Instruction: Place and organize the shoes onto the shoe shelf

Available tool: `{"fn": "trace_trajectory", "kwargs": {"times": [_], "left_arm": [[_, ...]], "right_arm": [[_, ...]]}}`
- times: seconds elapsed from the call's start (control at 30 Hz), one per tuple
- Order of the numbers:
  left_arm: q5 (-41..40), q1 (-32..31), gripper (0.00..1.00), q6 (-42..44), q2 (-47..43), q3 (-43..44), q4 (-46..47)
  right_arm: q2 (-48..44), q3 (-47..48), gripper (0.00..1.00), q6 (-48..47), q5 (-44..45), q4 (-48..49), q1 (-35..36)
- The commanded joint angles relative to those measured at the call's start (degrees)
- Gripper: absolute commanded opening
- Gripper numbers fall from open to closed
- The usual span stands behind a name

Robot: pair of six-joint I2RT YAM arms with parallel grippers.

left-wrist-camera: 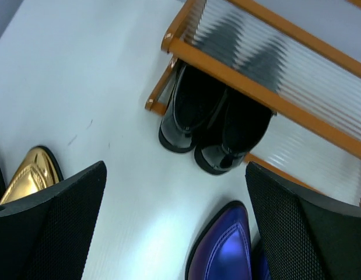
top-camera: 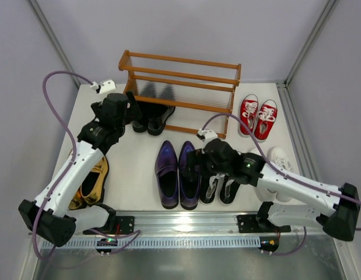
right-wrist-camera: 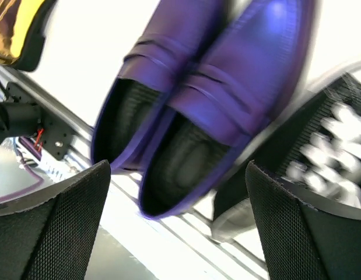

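My right gripper turns in line with the purple loafers next, then lowers back onto their adjoining inner heel rims, since these run side by side.
The orange-brown shoe shelf (top-camera: 180,87) stands at the back of the table. A glossy black pair of shoes (top-camera: 152,116) sits in its lowest level at the left end, near ends sticking out. My left gripper (top-camera: 132,109) hovers just in front of that pair, open and holding nothing (left-wrist-camera: 174,233). The purple loafers (top-camera: 177,174) lie mid-table. My right gripper (top-camera: 196,158) is open above them, nothing between its fingers (right-wrist-camera: 174,227). The black-and-white sneakers (top-camera: 220,186) lie beside the loafers, partly under the right arm.
Gold loafers (top-camera: 91,184) lie at the near left under the left arm. Red sneakers (top-camera: 257,116) stand right of the shelf, and white sneakers (top-camera: 277,163) lie half hidden behind the right arm. The metal base rail (top-camera: 186,221) runs along the near edge.
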Motion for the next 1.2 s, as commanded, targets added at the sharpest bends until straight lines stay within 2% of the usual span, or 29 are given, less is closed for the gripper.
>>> {"fn": "trace_trajectory", "kwargs": {"times": [0.0, 0.1, 0.17, 0.3, 0.43, 0.5, 0.57, 0.7, 0.73, 0.8, 0.83, 0.87, 1.03, 1.17], "left_arm": [[3.1, -0.39, 0.99, -6.49, -6.33, -3.17, -8.94], [4.16, -0.48, 1.0, -6.85, -11.43, -5.81, -10.7], [4.42, -0.48, 1.0, -6.85, -13.2, -6.78, -12.19], [4.86, -0.48, 1.0, -6.32, -16.11, -7.3, -15.45], [5.22, -0.48, 1.0, -5.62, -18.75, -9.14, -16.68], [5.3, -0.39, 1.0, -5.53, -20.24, -10.46, -16.77], [5.39, -0.48, 1.0, -5.44, -20.86, -10.99, -16.86], [6.09, -0.39, 1.0, -5.18, -21.56, -11.79, -16.95], [6.09, -0.39, 1.0, -5.09, -21.48, -11.96, -17.03], [6.27, -0.48, 1.0, -4.91, -21.74, -12.23, -17.12], [6.27, -0.39, 1.0, -4.83, -21.83, -12.4, -17.12], [6.27, -0.48, 1.0, -4.74, -21.74, -12.49, -17.12], [6.62, -0.39, 1.0, -4.39, -22.35, -12.4, -17.74], [6.88, -0.39, 1.0, -4.3, -23.05, -11.7, -18.09]], "right_arm": [[9.4, 8.58, 0.97, 4.72, 12.74, -5.43, 6.64], [19.76, 15.53, 0.97, 9.54, 18.98, -10.61, 14.03], [25.64, 18.18, 0.97, 12.28, 20.49, -13.94, 15.01], [31.55, 22.58, 0.97, 17.38, 21.11, -16.25, 17.03], [34.64, 23.12, 0.99, 22.56, 21.38, -17.39, 18.61], [35.43, 21.9, 0.95, 23.1, 20.68, -16.43, 19.14], [35.79, 20.58, 0.87, 23.19, 18.48, -13.02, 19.32], [37.63, 16.1, 0.55, 23.28, 13.83, -6.68, 19.32], [38.76, 15.83, 0.37, 23.45, 13.3, -5.89, 19.32], [39.56, 15.74, 0.2, 23.8, 12.85, -5.61, 19.32], [39.74, 15.74, 0.08, 23.89, 12.94, -5.87, 19.49], [39.48, 15.74, 0.04, 24.15, 13.2, -6.57, 19.5], [35.53, 16.61, 0.04, 25.03, 17.06, -10.88, 19.93], [30.79, 19.25, 0.04, 24.77, 21.02, -18.51, 20.11]]}}
